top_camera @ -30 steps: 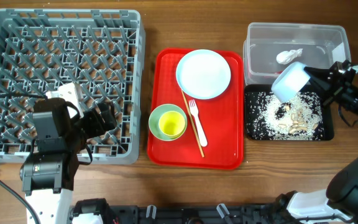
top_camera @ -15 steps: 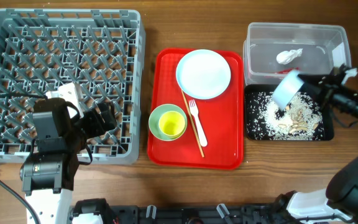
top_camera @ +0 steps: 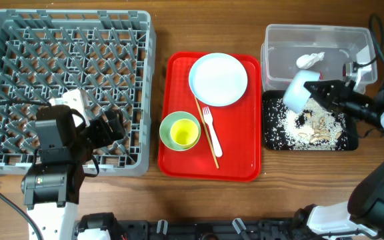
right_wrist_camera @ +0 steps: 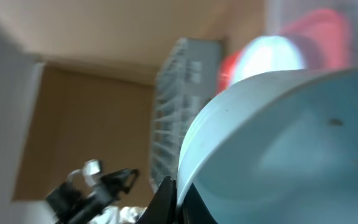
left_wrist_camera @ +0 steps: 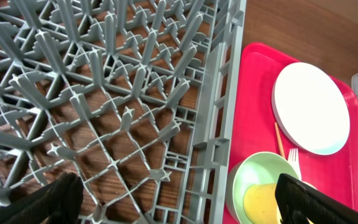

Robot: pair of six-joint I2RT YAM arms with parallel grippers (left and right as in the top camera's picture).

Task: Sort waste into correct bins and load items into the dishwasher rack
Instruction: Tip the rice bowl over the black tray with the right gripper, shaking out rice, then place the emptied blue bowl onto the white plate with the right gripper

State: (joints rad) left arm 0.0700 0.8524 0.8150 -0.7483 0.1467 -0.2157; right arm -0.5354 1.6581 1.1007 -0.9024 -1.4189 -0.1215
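The white plate [top_camera: 218, 79] [right_wrist_camera: 268, 57] is to the left in the overhead view, so my right gripper will next swing over the plate, level the bowl, and go down to let go.
My right gripper [top_camera: 317, 89] is shut on the rim of the pale blue bowl [top_camera: 297, 93] and holds it tipped on its side above the black tray [top_camera: 271, 137], which holds rice scraps [top_camera: 312, 130]. The right wrist view shows the bowl [right_wrist_camera: 291, 143] close up, with its rim pinched between the fingers [right_wrist_camera: 168, 198]. A white tissue [top_camera: 310, 60] lies in the clear tub [top_camera: 279, 40]. I cannot make out the wrapper. The white plate [top_camera: 218, 79], green bowl [top_camera: 175, 123] with the yellow cup [top_camera: 183, 136] inside, fork [top_camera: 212, 130] and chopsticks [top_camera: 206, 132] lie on the red tray. My left gripper [top_camera: 107, 130] is open and empty over the rack [top_camera: 65, 40].
The red tray [top_camera: 242, 163] sits between the rack and the bins. The left wrist view shows the rack's pegs [left_wrist_camera: 135, 93], its right wall, the plate [left_wrist_camera: 309, 106] and the green bowl [left_wrist_camera: 253, 177]. Cables trail at the right table edge.
My right gripper has carried the blue bowl leftward over the black tray's far-left part and tipped it further. The left arm has not moved.
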